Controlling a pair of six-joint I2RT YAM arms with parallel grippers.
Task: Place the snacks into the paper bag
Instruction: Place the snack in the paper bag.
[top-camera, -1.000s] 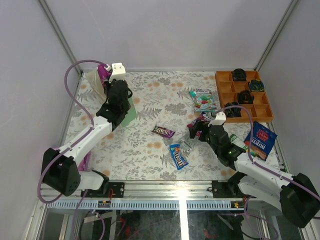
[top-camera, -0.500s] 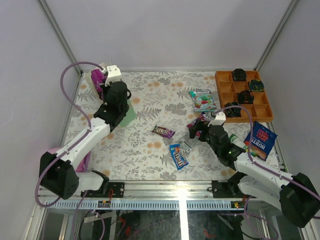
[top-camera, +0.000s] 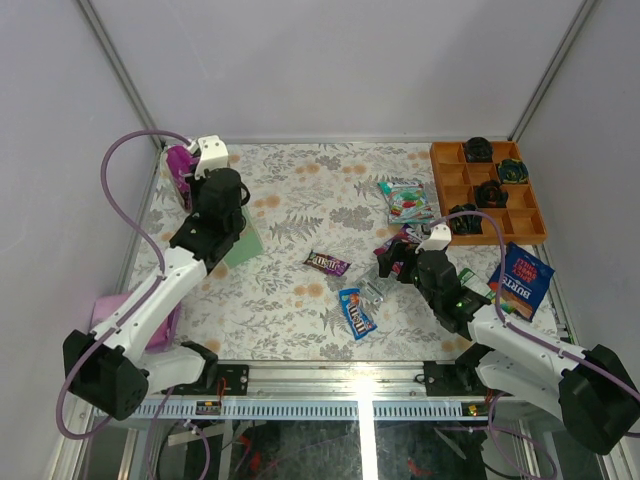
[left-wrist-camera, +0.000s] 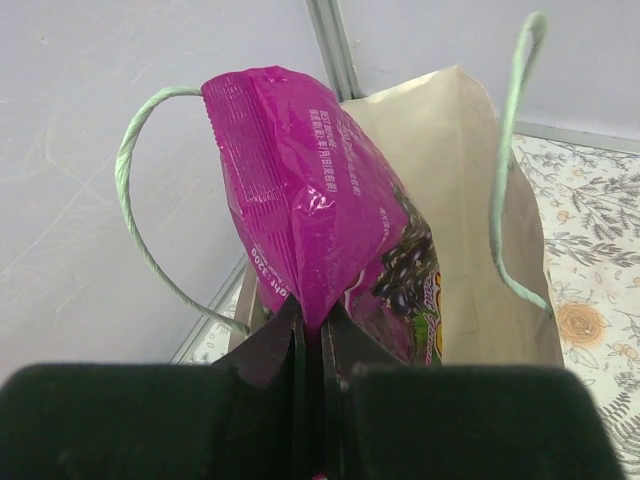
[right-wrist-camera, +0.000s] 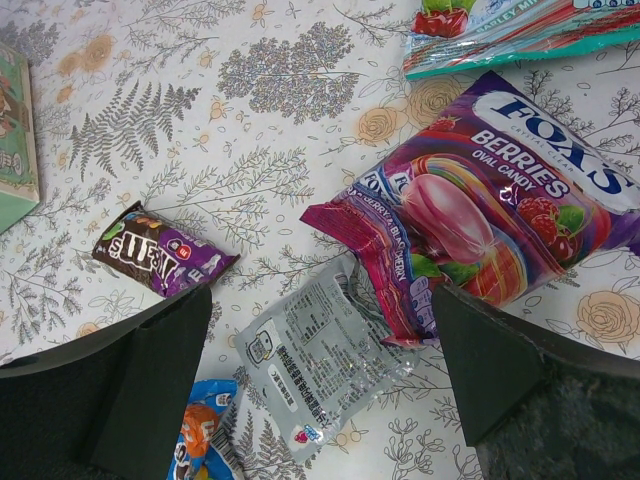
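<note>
The cream paper bag's opening is below my left gripper, between the string handles, so my left gripper will stay over it and let go of the magenta bag.
My left gripper (left-wrist-camera: 310, 315) is shut on the lower edge of the magenta bag (left-wrist-camera: 320, 210) and holds it at the mouth of the cream paper bag (left-wrist-camera: 470, 200), between its string handles. From above, the left gripper (top-camera: 188, 170) is at the far left and only the bag's mint-green side (top-camera: 243, 245) shows under the arm. My right gripper (right-wrist-camera: 320, 370) is open and empty over the silver wrapper (right-wrist-camera: 320, 365), beside a purple berries candy packet (right-wrist-camera: 490, 225). The dark candy bar (top-camera: 327, 263), blue candy packet (top-camera: 356, 312), green-red sweets bag (top-camera: 407, 198) and BURTS crisp bag (top-camera: 522, 280) lie on the table.
An orange compartment tray (top-camera: 530, 225) with dark round objects stands at the far right. A flat pink item (top-camera: 108, 308) lies at the left edge under the left arm. White walls close the table on three sides.
My left arm has swung left with the magenta bag, and the paper bag's green side has shifted left with it. The right arm and the loose snacks have not moved.
</note>
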